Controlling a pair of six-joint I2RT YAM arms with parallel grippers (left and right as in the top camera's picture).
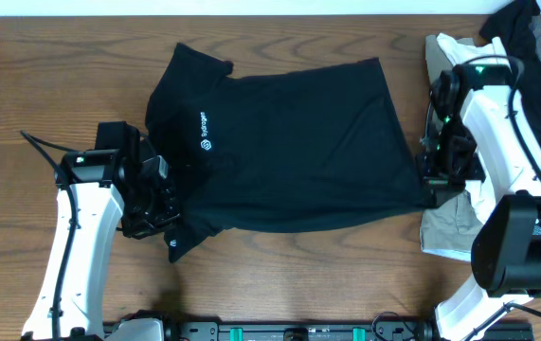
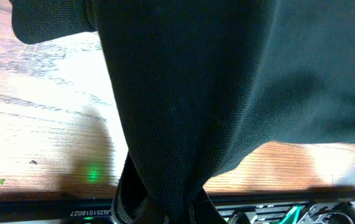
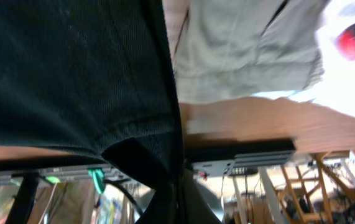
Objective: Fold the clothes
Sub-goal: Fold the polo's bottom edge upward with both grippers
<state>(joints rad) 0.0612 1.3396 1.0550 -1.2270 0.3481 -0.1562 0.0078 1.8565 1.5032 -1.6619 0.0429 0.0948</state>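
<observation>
My right gripper carries the black shirt's corner outward and down over the shirt's side edge (image 1: 400, 138) by the beige cloth next. It releases the corner there, because the corner still hangs above the table.
A black polo shirt (image 1: 289, 152) with a small white logo (image 1: 206, 145) lies spread on the wooden table (image 1: 62, 85), its front edge lifted between my two grippers. My left gripper (image 1: 161, 213) is shut on the shirt's front left corner; the cloth (image 2: 183, 93) fills the left wrist view and runs into the jaws (image 2: 165, 208). My right gripper (image 1: 433, 185) is shut on the shirt's front right corner; the cloth (image 3: 71, 74) is pinched in its jaws (image 3: 176, 193).
A pile of other clothes, beige (image 1: 450, 223), white and dark (image 1: 535, 38), lies at the table's right side under and behind my right arm. The beige cloth (image 3: 245, 43) shows in the right wrist view. The table's front edge rail (image 1: 298, 332) is close.
</observation>
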